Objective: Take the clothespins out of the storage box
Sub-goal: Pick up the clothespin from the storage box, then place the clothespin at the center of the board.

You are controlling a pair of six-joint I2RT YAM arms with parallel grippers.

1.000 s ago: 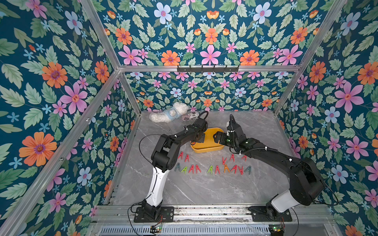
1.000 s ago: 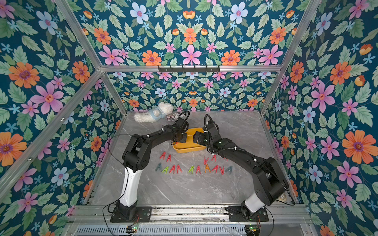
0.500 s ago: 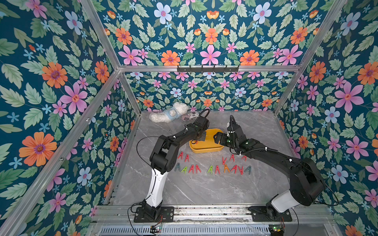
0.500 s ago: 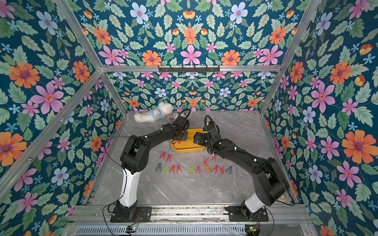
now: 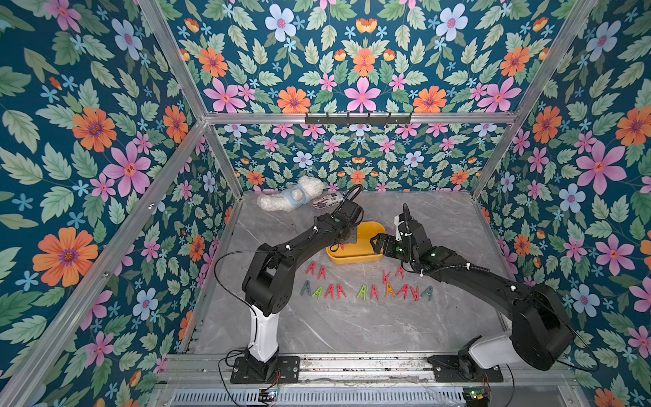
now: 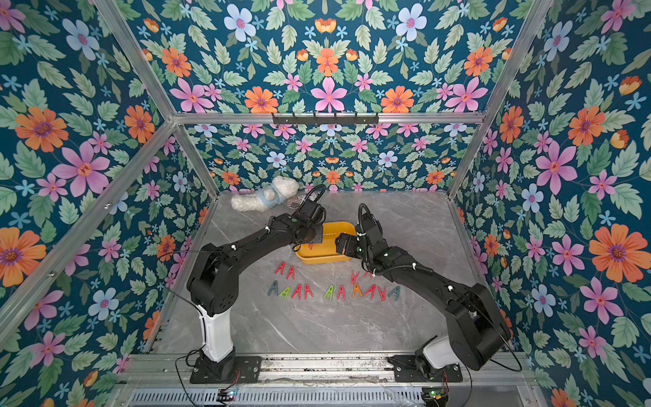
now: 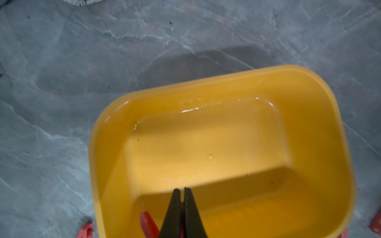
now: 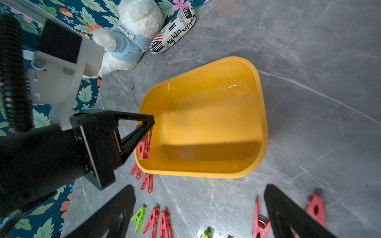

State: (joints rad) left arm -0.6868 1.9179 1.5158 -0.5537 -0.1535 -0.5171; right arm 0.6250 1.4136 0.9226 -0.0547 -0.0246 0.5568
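Observation:
I'll next carry my left gripper's clothespin back over the box's near side, lower and release it, as a bare gap between red clothespins lies back and below.
The yellow storage box point(image 5: 355, 260) point(image 6: 324, 260) stands mid-table. My left gripper point(image 5: 343, 243) point(image 7: 181, 188) reaches into the box at one end and is shut on a red clothespin point(image 8: 144, 146) point(image 7: 147, 224) hanging just inside the box wall point(image 8: 206, 169). The rest of the box floor point(image 7: 206, 148) is bare. My right gripper point(image 5: 377, 243) point(image 8: 199, 186) hovers open at the box's other end, above the table, holding nothing. Several red, green, orange and grey clothespins point(image 5: 363, 290) point(image 6: 331, 291) lie in rows in front of the box.
A white plush bear in blue point(image 5: 292, 199) point(image 8: 132, 37) and a printed oval case point(image 5: 329, 201) point(image 8: 173, 31) lie at the back left near the wall. Floral walls enclose the table on three sides.
My left gripper has closed on the red clothespin inside the box. The right gripper stays open and draws back a little toward the front right.

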